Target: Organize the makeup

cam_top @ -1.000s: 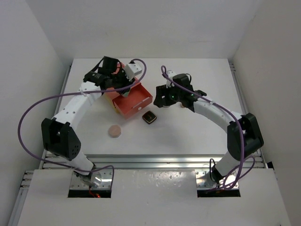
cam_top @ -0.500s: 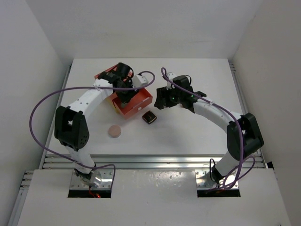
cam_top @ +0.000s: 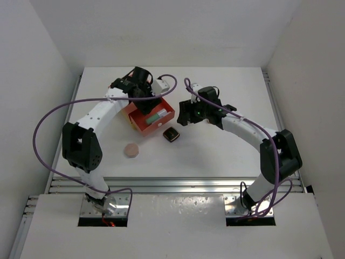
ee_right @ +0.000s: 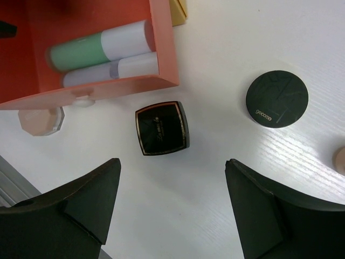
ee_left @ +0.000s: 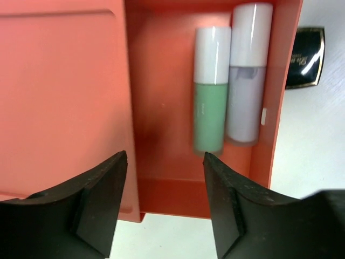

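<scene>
I should move my right gripper past the round compact (ee_right: 277, 99) and down around the small tan shape (ee_right: 340, 161), below it and to its right in the wrist view.
The open orange-red drawer (cam_top: 144, 123) holds two bottles lying side by side: a green one with a white cap (ee_left: 211, 89) and a white, pale-lilac one (ee_left: 248, 81). My left gripper (ee_left: 164, 157) is open and empty above the drawer's near end; it also shows in the top view (cam_top: 144, 93). The black square compact with a gold mark (ee_right: 161, 128) lies on the table by the drawer front. The black round compact (ee_right: 277, 99) lies to its right. My right gripper (ee_right: 172, 162) is open and empty above the square compact. The pink round disc (cam_top: 131, 150) lies near the front left.
A yellow part of the box (ee_right: 179, 9) shows behind the drawer. A small tan shape (ee_right: 339, 160) is cut off by the right wrist view's edge; I cannot tell what it is. White walls close in the white table (cam_top: 226, 156).
My left gripper let go of the green bottle and drew up a little over the drawer. The bottles now show in the drawer. The right arm has barely moved.
</scene>
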`<state>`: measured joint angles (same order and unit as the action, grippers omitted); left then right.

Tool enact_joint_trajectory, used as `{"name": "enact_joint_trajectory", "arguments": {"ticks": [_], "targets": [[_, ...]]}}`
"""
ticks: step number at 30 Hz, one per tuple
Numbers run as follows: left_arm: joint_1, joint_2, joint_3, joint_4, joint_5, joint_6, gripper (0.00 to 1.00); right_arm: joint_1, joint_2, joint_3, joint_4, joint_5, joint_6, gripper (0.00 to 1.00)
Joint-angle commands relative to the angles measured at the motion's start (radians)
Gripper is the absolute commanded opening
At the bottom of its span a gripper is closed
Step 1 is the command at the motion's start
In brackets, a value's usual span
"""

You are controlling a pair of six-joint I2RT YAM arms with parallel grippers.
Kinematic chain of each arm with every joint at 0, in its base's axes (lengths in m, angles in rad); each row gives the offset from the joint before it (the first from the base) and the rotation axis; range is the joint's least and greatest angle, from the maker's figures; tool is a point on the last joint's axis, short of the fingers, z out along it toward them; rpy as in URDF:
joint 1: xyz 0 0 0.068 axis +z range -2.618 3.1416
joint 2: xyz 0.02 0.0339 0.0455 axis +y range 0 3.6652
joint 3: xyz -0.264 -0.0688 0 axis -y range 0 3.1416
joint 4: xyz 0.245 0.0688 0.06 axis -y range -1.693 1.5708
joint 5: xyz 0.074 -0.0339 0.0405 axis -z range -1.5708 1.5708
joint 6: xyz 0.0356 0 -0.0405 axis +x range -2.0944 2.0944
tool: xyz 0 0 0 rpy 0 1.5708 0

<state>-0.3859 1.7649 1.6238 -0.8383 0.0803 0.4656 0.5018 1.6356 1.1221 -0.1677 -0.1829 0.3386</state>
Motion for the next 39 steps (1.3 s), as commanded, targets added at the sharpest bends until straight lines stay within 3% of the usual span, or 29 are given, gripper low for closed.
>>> {"name": "enact_joint_trajectory", "arguments": {"ticks": [1, 7, 10, 19, 29, 39], "targets": [[-0.004, -0.021, 0.074, 0.018, 0.015, -0.036, 0.63, 0.007, -0.020, 0.027, 0.007, 0.005, -0.021, 0.79], [0.016, -0.030, 0.179, -0.001, 0.111, -0.094, 0.59, 0.009, -0.033, 0.030, 0.005, -0.003, -0.023, 0.79], [0.106, 0.011, 0.260, -0.001, 0.163, -0.198, 0.58, 0.007, -0.042, 0.030, 0.000, -0.009, -0.030, 0.79], [0.329, 0.172, 0.304, 0.021, 0.161, -0.228, 0.58, -0.012, -0.082, 0.030, -0.058, 0.086, -0.056, 0.79], [0.360, 0.197, 0.159, 0.185, 0.161, -0.237, 0.58, -0.155, -0.028, 0.137, -0.223, 0.262, -0.042, 0.80], [0.380, 0.176, 0.016, 0.246, 0.182, -0.257, 0.57, -0.193, 0.156, 0.202, -0.221, 0.342, -0.018, 0.80]]}}
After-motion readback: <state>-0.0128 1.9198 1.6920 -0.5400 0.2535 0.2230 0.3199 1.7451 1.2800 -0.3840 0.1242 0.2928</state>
